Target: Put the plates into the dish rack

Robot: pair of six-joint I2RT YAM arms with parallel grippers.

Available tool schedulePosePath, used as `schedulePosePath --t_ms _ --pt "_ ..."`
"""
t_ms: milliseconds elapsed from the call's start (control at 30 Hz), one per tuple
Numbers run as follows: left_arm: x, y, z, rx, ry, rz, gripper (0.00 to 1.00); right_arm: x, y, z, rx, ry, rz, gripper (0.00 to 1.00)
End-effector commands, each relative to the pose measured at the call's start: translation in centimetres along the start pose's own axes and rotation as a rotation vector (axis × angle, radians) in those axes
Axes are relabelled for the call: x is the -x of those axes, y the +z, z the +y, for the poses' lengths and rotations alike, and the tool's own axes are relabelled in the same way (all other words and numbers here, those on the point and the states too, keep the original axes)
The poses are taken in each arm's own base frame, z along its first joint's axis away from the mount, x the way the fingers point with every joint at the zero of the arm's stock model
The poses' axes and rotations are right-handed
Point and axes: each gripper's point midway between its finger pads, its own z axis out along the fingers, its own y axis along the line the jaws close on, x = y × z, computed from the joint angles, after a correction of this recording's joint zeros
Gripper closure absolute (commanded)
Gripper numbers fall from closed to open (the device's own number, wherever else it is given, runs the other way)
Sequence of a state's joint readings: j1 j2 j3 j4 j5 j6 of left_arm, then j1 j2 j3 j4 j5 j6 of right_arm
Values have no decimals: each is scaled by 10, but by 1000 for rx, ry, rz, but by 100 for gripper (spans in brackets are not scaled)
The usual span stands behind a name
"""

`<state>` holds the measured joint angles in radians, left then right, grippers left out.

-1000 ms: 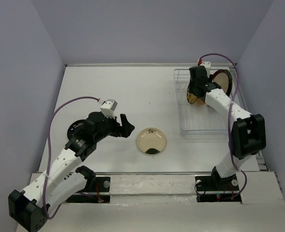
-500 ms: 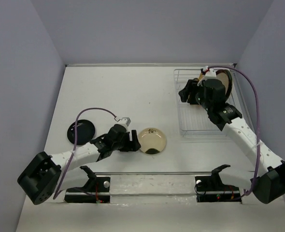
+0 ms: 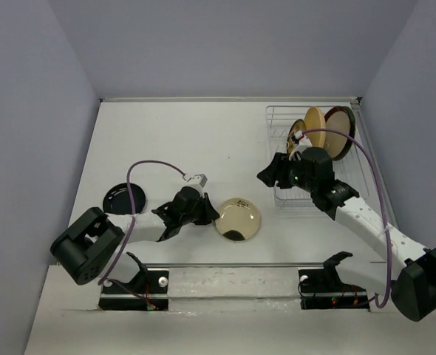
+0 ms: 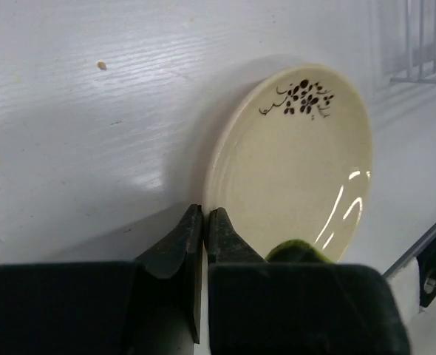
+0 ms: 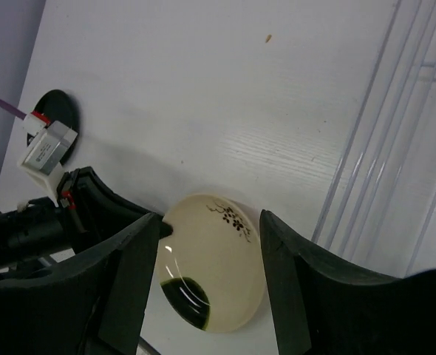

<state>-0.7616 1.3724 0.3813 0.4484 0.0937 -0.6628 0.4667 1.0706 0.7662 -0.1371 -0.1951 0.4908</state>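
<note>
My right gripper moves back, away from the rack, onto the cream plate's free rack-side rim point(image 3: 259, 217) point(image 5: 263, 282) next, since my left gripper holds the opposite edge.
The cream plate point(image 3: 238, 219) with a dark spot and a small flower sprig lies on the table near the front. My left gripper point(image 3: 209, 213) is low at its left edge. In the left wrist view the left gripper point(image 4: 205, 211) is shut on the rim of the cream plate point(image 4: 292, 170), one finger over the inside, one outside. My right gripper point(image 3: 271, 171) hangs open left of the dish rack point(image 3: 284, 194), holding nothing. From the right wrist, the right gripper point(image 5: 210, 217) is above the cream plate point(image 5: 214, 270). Three plates stand in the rack: orange-yellow point(image 3: 314, 120), red-rimmed point(image 3: 343, 130), small dark patterned point(image 3: 297, 130).
A dark round plate point(image 3: 124, 198) lies flat at the left, behind my left arm, and shows in the right wrist view as the dark plate point(image 5: 59, 122). The rack's clear wires point(image 5: 395, 133) run along the right. Grey walls enclose the table on three sides.
My left arm dropped to the cream plate and its jaws shut on the rim; the plate shifted slightly right. My right arm drew back out of the rack toward the middle.
</note>
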Motion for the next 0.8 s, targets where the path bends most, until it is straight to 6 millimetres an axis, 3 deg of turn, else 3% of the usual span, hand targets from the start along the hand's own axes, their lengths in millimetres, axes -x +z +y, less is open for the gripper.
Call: schedulePosePath --t_ms 0,200,467,600,700,733,767 --pt "21 -3 -16 -54 11 -80 94 5 -4 32 155 -27 -24 37" --pt "62 -41 -42 -128 23 -227 94 -10 -6 52 302 -106 67 17" --pt "102 -106 -92 -309 64 -357 95 -26 3 54 346 -167 154 14" --pt "109 -120 -107 -364 76 -367 95 -37 2 64 422 -171 204 14" --pt "113 -125 -113 -382 86 -379 95 -45 -3 75 510 -160 243 37" --pt "118 -127 -114 -378 87 -390 93 -43 -8 85 569 -157 232 69" --pt "117 -126 -113 -366 89 -384 87 -40 -12 90 594 -156 221 87"
